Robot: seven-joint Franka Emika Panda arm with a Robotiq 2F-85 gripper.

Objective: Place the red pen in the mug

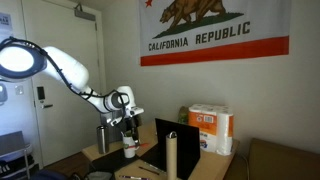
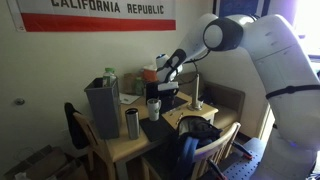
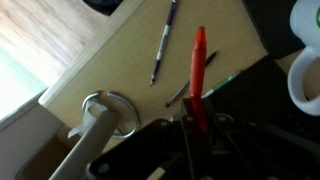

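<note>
The red pen's tip shows over tabletop, so the gripper will next swing and tilt toward the right in the wrist view, over the white mug, and release the red pen (image 3: 199, 62).
In the wrist view my gripper (image 3: 196, 118) is shut on the red pen (image 3: 199, 62), which sticks out from the jaws over the tan table. The white mug (image 3: 306, 68) shows as a curved rim at the right edge, to the right of the pen tip. In both exterior views the gripper (image 1: 128, 128) (image 2: 161, 86) hangs just above the mug (image 1: 130, 151) (image 2: 154, 107) near the table's middle. The pen shows as a thin red line by the mug in the first exterior view.
A purple pen (image 3: 164, 42) and a dark pen (image 3: 205, 84) lie on the table (image 3: 110, 60). A silver paper-towel stand (image 3: 98, 125) is beside them. A metal tumbler (image 2: 132, 123), a grey box (image 2: 103, 106) and a paper-towel pack (image 1: 212, 129) stand around.
</note>
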